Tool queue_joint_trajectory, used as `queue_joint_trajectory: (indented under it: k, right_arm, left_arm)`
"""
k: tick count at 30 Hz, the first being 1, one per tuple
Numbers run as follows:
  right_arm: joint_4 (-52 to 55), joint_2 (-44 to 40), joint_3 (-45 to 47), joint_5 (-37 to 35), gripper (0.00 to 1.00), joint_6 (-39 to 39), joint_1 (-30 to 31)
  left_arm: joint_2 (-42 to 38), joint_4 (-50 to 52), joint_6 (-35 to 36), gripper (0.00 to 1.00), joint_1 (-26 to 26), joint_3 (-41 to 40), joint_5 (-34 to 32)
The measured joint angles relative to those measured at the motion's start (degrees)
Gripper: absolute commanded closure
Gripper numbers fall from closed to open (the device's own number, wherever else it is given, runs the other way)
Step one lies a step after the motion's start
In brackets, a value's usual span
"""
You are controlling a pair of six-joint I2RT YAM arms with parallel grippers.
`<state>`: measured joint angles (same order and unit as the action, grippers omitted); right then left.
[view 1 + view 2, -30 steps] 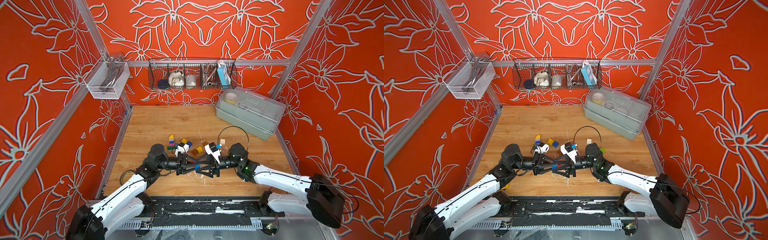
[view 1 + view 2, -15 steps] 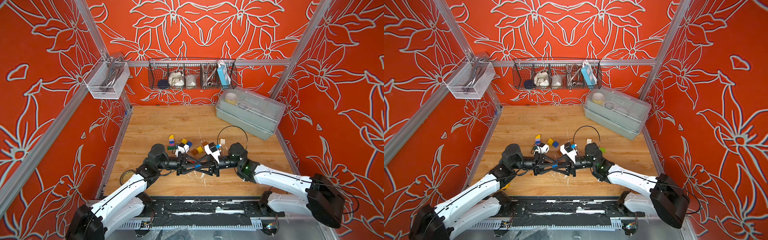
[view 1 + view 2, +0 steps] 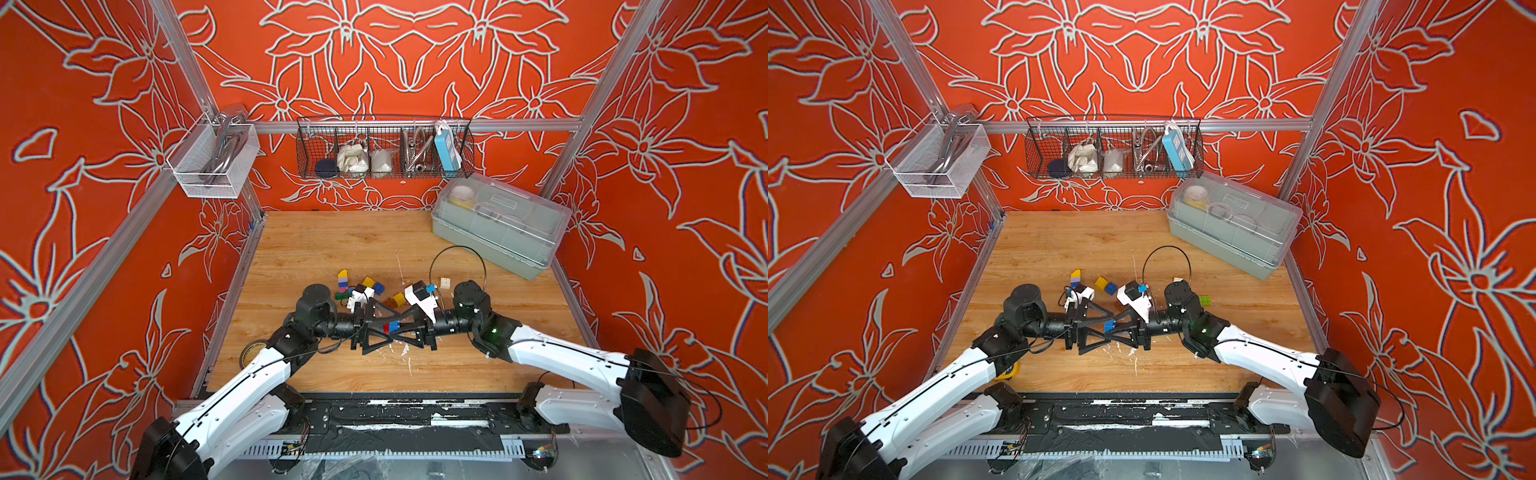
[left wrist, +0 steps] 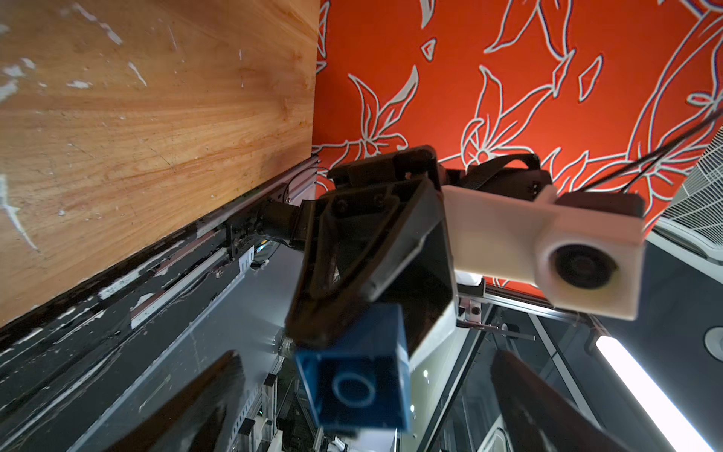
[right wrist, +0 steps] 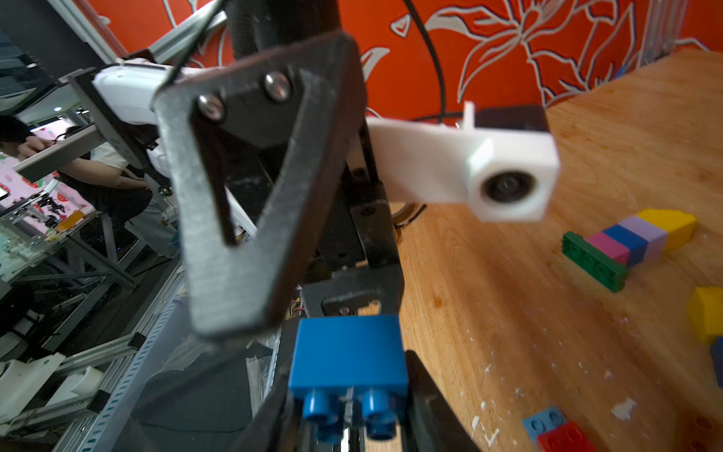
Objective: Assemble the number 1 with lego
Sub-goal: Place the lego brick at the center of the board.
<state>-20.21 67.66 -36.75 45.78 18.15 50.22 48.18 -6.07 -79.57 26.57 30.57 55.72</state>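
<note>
The clear wood by the white flecks lies below, so my right gripper needs to turn its fingers down next and lower the blue brick there to release it.
My two grippers meet tip to tip above the table's front middle. Between them hangs a blue lego brick (image 3: pixel 394 325) (image 3: pixel 1109 325), with my right gripper (image 5: pixel 350 391) (image 3: pixel 397 327) shut on its sides, studs towards the right wrist camera. My left gripper (image 4: pixel 365 395) (image 3: pixel 390 329) stands open, its fingers wide of the blue brick (image 4: pixel 360 375) and apart from it. On the table behind lies a joined row (image 5: pixel 626 246) (image 3: pixel 342 282): dark green plate, pink, blue, lilac, yellow. A red brick (image 5: pixel 563 438) and a light blue plate (image 5: pixel 544 422) lie below the grippers.
Loose yellow (image 3: pixel 368 282) and blue (image 3: pixel 378 288) bricks, another yellow one (image 3: pixel 399 298), a white one (image 3: pixel 445 282) and a lime one (image 3: pixel 1205 300) lie around. A grey lidded box (image 3: pixel 498 224) sits back right. A tape roll (image 3: pixel 251 353) lies front left. White flecks dot the wood.
The left gripper has opened and let go of the blue brick, while the right gripper has closed on it. Both arms have stayed in place.
</note>
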Motion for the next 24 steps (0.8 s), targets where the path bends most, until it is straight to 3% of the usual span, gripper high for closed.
queue_joint_trajectory:
  k: [5,11,17,24]
  right_arm:
    - [16.33,-3.32,-4.37,-8.76,1.00,-0.61,-0.76]
    - [42.05,3.61,-21.81,-24.20,1.00,0.26,-1.64]
    - [58.25,15.78,-25.83,-30.99,1.00,5.57,-2.62]
    - [63.56,24.63,-25.81,-35.30,1.00,11.61,-2.56]
  left_arm:
    - [-2.27,19.80,10.45,0.01,-8.09,5.70,-7.93]
    - [1.11,35.76,23.63,0.01,-9.66,11.82,-24.46]
    - [5.40,34.58,28.50,0.01,-9.25,6.99,-35.36]
    - [-2.97,30.18,28.24,0.01,-4.68,-0.87,-43.87]
